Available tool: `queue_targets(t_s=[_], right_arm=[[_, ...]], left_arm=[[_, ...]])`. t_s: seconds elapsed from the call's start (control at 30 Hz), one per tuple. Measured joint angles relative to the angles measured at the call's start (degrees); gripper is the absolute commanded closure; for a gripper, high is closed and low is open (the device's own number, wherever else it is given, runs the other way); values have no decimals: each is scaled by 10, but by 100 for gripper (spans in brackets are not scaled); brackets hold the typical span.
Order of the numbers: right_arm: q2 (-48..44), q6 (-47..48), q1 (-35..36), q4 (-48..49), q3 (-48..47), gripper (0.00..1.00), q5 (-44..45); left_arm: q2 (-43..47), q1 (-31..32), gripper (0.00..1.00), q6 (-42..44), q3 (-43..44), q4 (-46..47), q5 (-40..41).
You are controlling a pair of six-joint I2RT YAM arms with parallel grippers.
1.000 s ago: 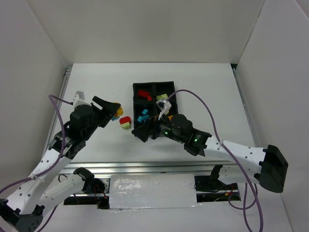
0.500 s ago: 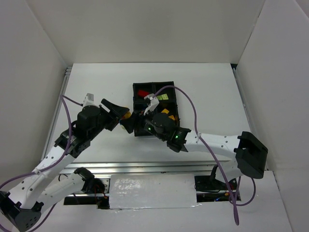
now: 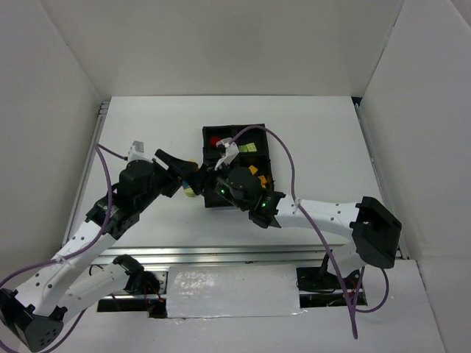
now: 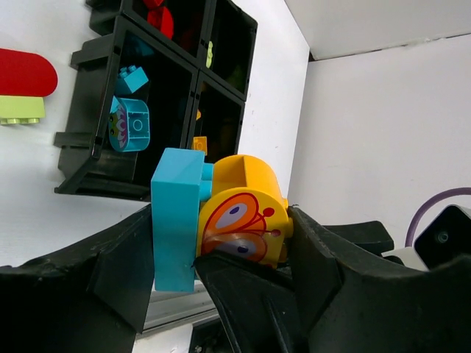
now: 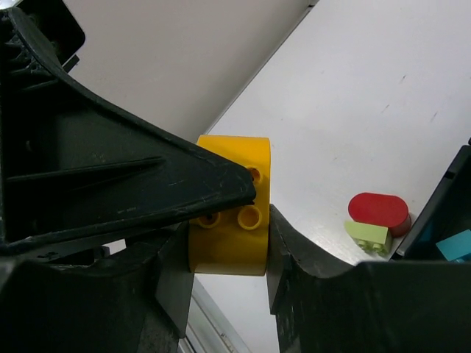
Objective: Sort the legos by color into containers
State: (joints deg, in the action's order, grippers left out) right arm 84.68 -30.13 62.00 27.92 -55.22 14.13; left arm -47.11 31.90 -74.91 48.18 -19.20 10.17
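I need to move my right gripper, with the yellow brick (image 4: 246, 213) pulled free, to its right in the top view, over the orange brick's section of the black tray, and let go there.
My left gripper (image 4: 221, 243) holds a cyan brick (image 4: 175, 220) joined to a yellow brick (image 4: 246, 213) printed with a butterfly, above the table left of the black tray (image 3: 234, 131). My right gripper (image 5: 224, 265) has come in from the tray side, and its pads press both sides of that yellow brick (image 5: 228, 235). From above, the two grippers meet at the tray's near-left corner, the left gripper (image 3: 184, 173) against the right gripper (image 3: 200, 184). The tray's compartments hold cyan bricks (image 4: 131, 121), a red brick (image 3: 215, 141), a lime brick (image 3: 249, 147) and an orange brick (image 3: 254, 170).
A red piece stacked on a lime brick (image 5: 377, 217) lies on the table just left of the tray, under the joined grippers. White walls enclose the table on three sides. The right arm's purple cable arcs over the tray.
My right gripper swung left from the tray's near side to the left gripper and closed on the yellow brick. The left gripper shifted slightly right, still holding the joined bricks.
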Motion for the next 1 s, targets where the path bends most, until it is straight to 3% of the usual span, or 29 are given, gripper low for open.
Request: queue_targets(t_s=[0.03, 0.1, 0.2, 0.33, 0.5, 0.63, 0.8, 1.0], right_arm=[[0, 0, 0, 0, 0, 100, 1], [0, 0, 0, 0, 0, 100, 2], [-3, 2, -4, 3, 8, 100, -1], [-37, -27, -40, 1, 43, 100, -51], [-151, -73, -168, -13, 129, 100, -189], [-248, -93, -219, -30, 163, 100, -317], [-322, -130, -225, 14, 183, 100, -452], [-339, -163, -225, 57, 203, 100, -523]], left_arm=[[0, 0, 25, 1, 0, 0, 0], [0, 0, 1, 10, 0, 3, -1], [-3, 2, 1, 37, 5, 8, -19], [-33, 3, 0, 140, 49, -9, -49], [18, 3, 0, 275, 52, 35, -96], [89, 3, 2, 346, 3, 113, -212], [74, 5, 9, 358, -43, 218, -343], [42, 7, 16, 336, -78, 292, -430]])
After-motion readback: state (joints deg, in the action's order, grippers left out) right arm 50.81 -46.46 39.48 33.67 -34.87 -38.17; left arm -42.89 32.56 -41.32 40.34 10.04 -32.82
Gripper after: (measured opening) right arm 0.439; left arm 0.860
